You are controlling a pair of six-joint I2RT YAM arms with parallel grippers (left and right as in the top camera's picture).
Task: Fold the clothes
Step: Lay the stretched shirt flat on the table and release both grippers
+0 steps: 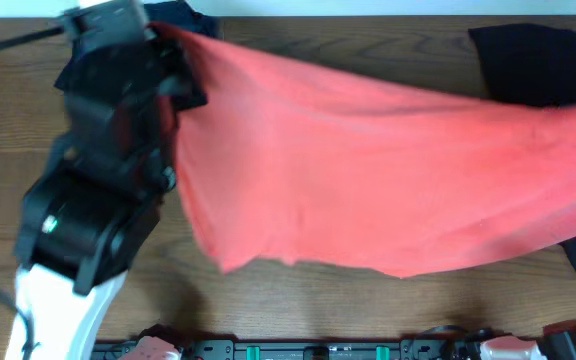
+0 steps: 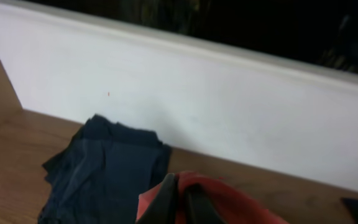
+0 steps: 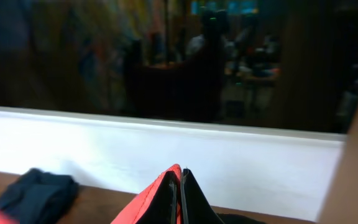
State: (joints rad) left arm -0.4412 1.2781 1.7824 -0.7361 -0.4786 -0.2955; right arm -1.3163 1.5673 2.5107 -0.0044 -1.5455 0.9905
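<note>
I need to lower my left gripper outward toward the white wall, beside the dark navy garment, because the red cloth (image 1: 368, 170) hangs stretched above bare table there.
A red cloth (image 1: 368, 170) hangs stretched across the table between my two grippers. My left gripper (image 1: 173, 45) at the far left is shut on one corner of it; in the left wrist view the fingers (image 2: 179, 196) pinch red fabric (image 2: 229, 202). My right gripper is off the right edge of the overhead view; in the right wrist view its fingers (image 3: 180, 186) are shut on the red cloth's edge (image 3: 148, 199).
A dark navy garment (image 2: 101, 171) lies crumpled at the far left by the white wall (image 2: 229, 106), partly hidden in the overhead view (image 1: 183, 15). Another dark garment (image 1: 538, 60) lies at the far right. Wooden table (image 1: 268, 310) in front of the cloth.
</note>
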